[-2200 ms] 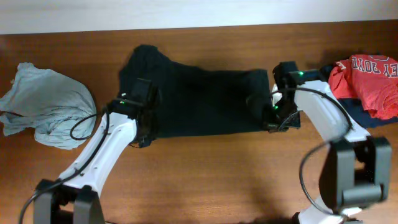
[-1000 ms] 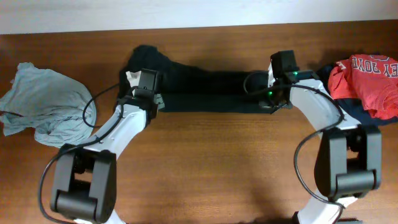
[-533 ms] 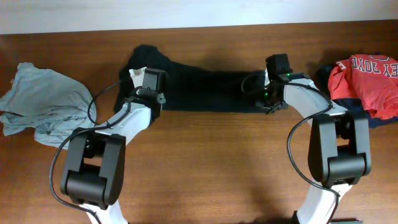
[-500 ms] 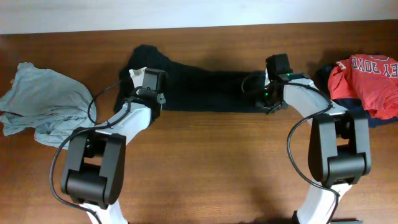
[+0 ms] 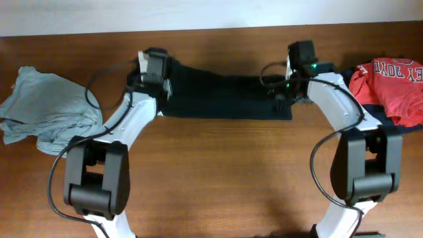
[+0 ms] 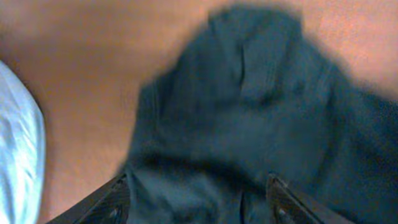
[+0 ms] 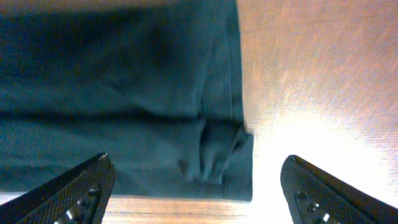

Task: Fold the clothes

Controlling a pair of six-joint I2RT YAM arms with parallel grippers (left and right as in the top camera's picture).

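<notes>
Next, the left gripper moves outward and down onto the far tip of the rumpled black fabric, because that tip juts out past the folded T-shirt's end.
The clothes (image 5: 218, 96), a black T-shirt, lie folded into a long band across the far middle of the table. My left gripper (image 5: 155, 71) hovers over the band's left end. In the left wrist view it (image 6: 199, 202) is open, with rumpled black fabric (image 6: 249, 112) lying loose below and between the fingers. My right gripper (image 5: 288, 92) is over the band's right end. In the right wrist view it (image 7: 199, 193) stands wide open above the shirt's right edge (image 7: 124, 93), holding nothing.
A crumpled pale grey-blue shirt (image 5: 46, 112) lies at the far left and shows at the left wrist view's edge (image 6: 15, 155). A red shirt with white lettering (image 5: 393, 79) lies on dark cloth at the far right. Bare brown table (image 5: 231, 178) fills the near half.
Both grippers have gone from shut to open, let go of the black shirt and drawn back toward the far edge. The shirt, wider two seconds ago, now lies as a narrow band.
</notes>
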